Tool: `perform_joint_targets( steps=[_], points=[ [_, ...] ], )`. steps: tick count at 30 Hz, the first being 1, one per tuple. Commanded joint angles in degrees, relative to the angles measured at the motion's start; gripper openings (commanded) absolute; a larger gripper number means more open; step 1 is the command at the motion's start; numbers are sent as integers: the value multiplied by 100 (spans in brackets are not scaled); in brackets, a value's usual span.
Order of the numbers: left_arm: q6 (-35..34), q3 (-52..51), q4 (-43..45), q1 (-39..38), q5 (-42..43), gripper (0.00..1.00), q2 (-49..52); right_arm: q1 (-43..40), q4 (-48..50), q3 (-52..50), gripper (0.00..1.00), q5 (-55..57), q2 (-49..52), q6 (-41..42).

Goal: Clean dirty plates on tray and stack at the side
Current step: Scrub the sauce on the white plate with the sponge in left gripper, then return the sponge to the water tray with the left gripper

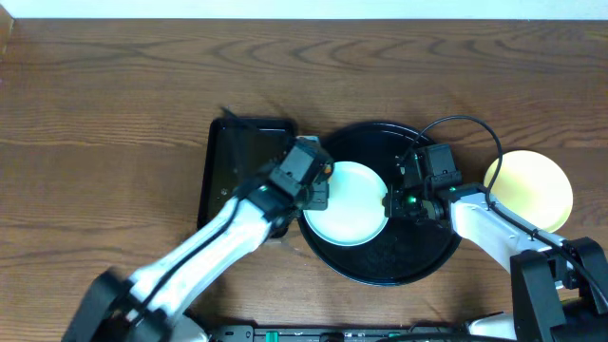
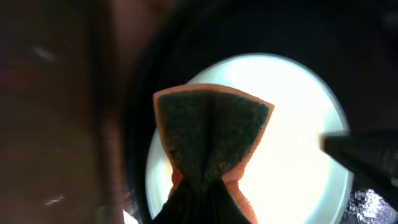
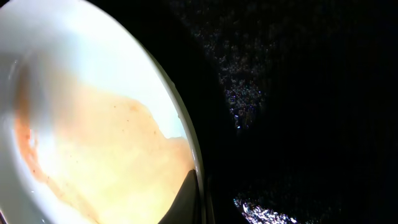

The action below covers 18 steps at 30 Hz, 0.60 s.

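Observation:
The pale yellow plate (image 1: pixel 529 190) lies beside the tray, so I will raise my right gripper, carry the blue-white plate's rim over it, then lower and release it there.
A pale blue-white plate (image 1: pixel 347 214) lies on the large round black tray (image 1: pixel 399 261). My left gripper (image 1: pixel 321 182) is shut on an orange sponge with a dark green scrub face (image 2: pixel 211 140), held over the plate's left part (image 2: pixel 292 155). My right gripper (image 1: pixel 391 202) is shut on the plate's right rim; one finger (image 3: pixel 189 199) lies on the rim in the right wrist view. The plate (image 3: pixel 93 74) shows a thin orange smear at its far left. A pale yellow plate (image 1: pixel 529 190) lies on the table to the right of the tray. No third plate shows.
A smaller rectangular black tray (image 1: pixel 237 157) lies on the table just left of the round tray, partly under my left arm. The wooden table (image 1: pixel 104 123) extends to the left and back. The tray's black floor (image 3: pixel 298 93) is beside the plate.

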Motion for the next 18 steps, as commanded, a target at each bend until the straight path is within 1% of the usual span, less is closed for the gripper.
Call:
perform_joint_targets(
  steps=[1,3,6,9,12,15,18],
  points=[
    [247,-17,-431,68,-973,7,-557,63,63,-98,1,44,20,-129],
    [245,-17,-728,175,-1182,8,-752,63,131,-98,1,50,-151,-131],
    [243,-17,-953,455,-1176,7,-822,63,245,-94,1,136,-562,-136],
    [243,-35,-1014,774,-1117,8,-758,63,238,-94,1,446,-1088,-179],
    [245,-55,-1010,1084,-870,7,-660,63,155,-94,1,896,-1657,-385],
    [249,-63,-1010,1381,-721,7,-481,66,-46,-94,1,1580,-2146,-562],
    [249,-66,-1001,1611,-715,7,-247,66,-225,-94,1,2240,-2494,-890]
  ],
)
